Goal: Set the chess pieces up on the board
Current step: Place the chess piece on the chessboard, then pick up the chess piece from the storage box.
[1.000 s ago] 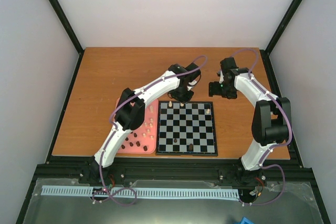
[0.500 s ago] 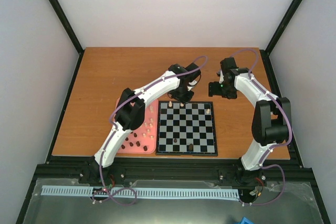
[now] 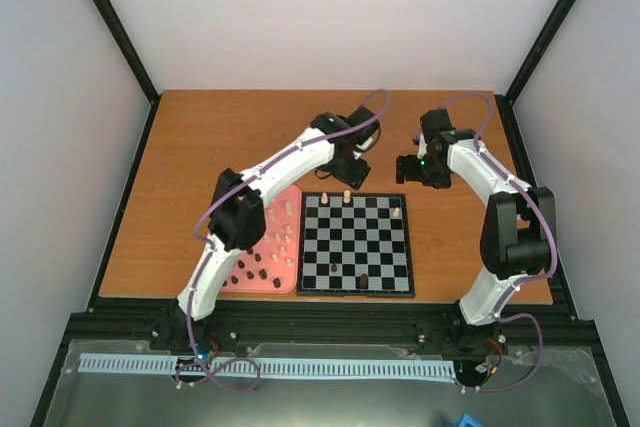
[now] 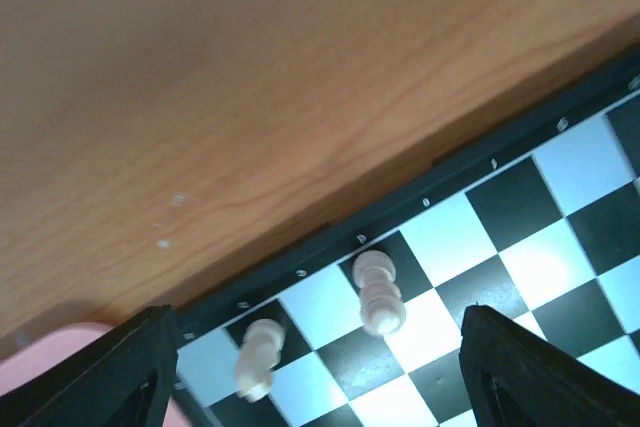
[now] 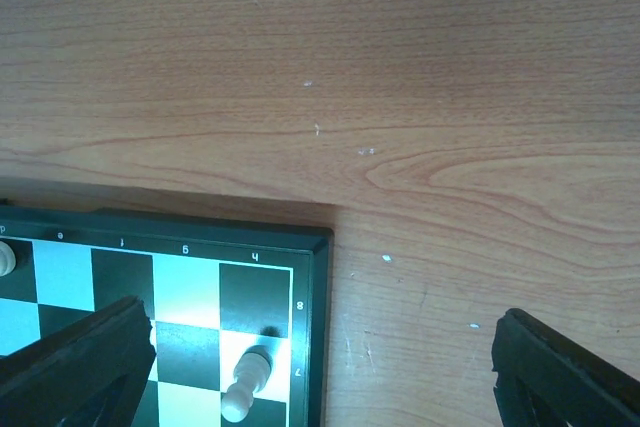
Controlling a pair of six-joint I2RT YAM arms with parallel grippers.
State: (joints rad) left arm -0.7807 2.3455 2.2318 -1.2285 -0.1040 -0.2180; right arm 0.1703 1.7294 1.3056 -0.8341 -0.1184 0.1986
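The pink tray, still holding cream pieces, lies left in the top view. My left gripper moves there and down over the tray's far end next.
The board (image 3: 372,239) lies in the middle of the table. Three cream chess pieces stand along its far rows: one at the far left (image 3: 324,200), one beside it (image 3: 347,195), one near the far right corner (image 3: 396,212). Two dark pieces (image 3: 333,269) (image 3: 363,280) stand near the front edge. My left gripper (image 3: 351,173) hovers open just beyond the far edge. In the left wrist view its fingers (image 4: 528,372) straddle a free-standing cream piece (image 4: 377,292), a second one (image 4: 257,356) to its left. My right gripper (image 3: 405,169) hangs open off the far right corner, above bare wood (image 5: 320,379).
A pink tray (image 3: 240,288) left of the board holds several cream and dark pieces. The left arm stretches over the tray. The right wrist view shows the board's corner (image 5: 312,247) and one cream piece (image 5: 245,383) on it.
My left gripper has opened and let go of a cream piece, which now stands on the far row. The gripper has drawn back toward the far side. The right arm has not moved.
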